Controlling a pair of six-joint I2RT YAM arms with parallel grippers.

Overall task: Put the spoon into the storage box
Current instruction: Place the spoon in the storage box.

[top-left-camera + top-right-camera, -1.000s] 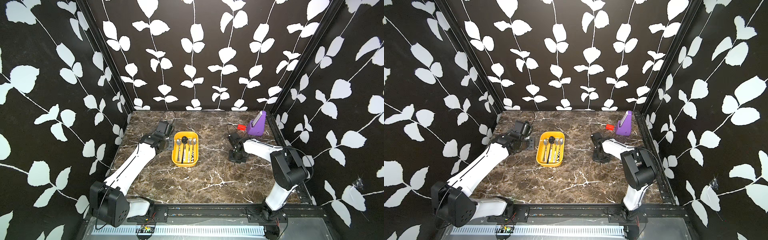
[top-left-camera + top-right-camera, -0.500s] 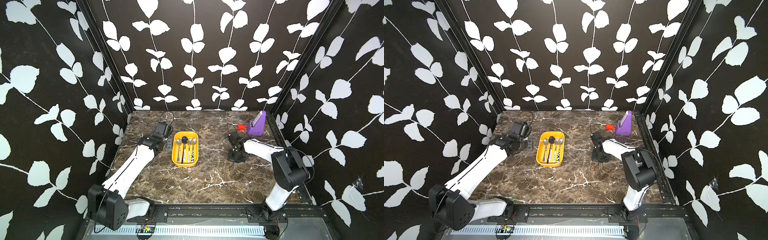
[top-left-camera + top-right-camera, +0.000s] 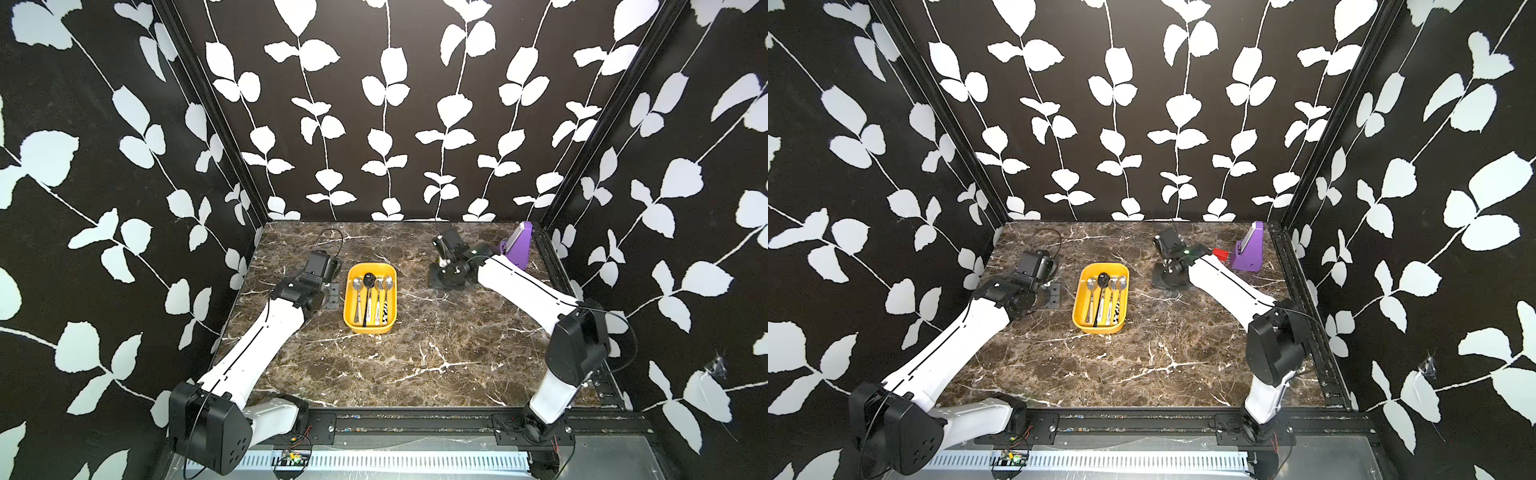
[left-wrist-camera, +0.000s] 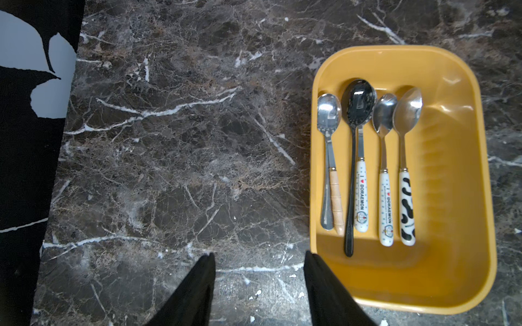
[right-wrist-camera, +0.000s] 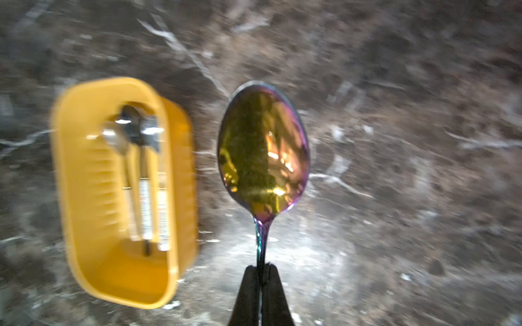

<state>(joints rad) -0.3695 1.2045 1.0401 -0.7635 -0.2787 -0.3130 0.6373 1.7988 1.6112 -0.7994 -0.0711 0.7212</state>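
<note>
My right gripper next moves across to the storage box (image 3: 351, 309) and down over its row of spoons to release the iridescent spoon, since its bowl hangs over marble.
The yellow storage box (image 3: 351, 309) (image 3: 1080, 309) sits mid-table with several spoons (image 4: 383, 169) lying side by side in it. In the right wrist view my right gripper (image 5: 261, 266) is shut on the thin handle of an iridescent spoon (image 5: 262, 152). Its bowl hangs over bare marble, beside the storage box (image 5: 84, 197) and apart from it. In both top views that gripper (image 3: 445, 275) (image 3: 1168, 277) is right of the box. My left gripper (image 4: 258, 256) (image 3: 330, 294) stands open and empty over the marble, just left of the storage box (image 4: 457, 254).
A purple angular stand (image 3: 519, 248) (image 3: 1250, 249) stands at the back right corner, with a small red piece (image 3: 1221, 254) beside it. Black leaf-patterned walls (image 3: 374, 124) enclose the marble table (image 3: 415, 357) on three sides. A black rail (image 3: 415, 424) runs along the front edge.
My right gripper has moved left and toward the back with the spoon, nearer the box; the right wrist view is blurred by motion. The left arm has barely moved.
</note>
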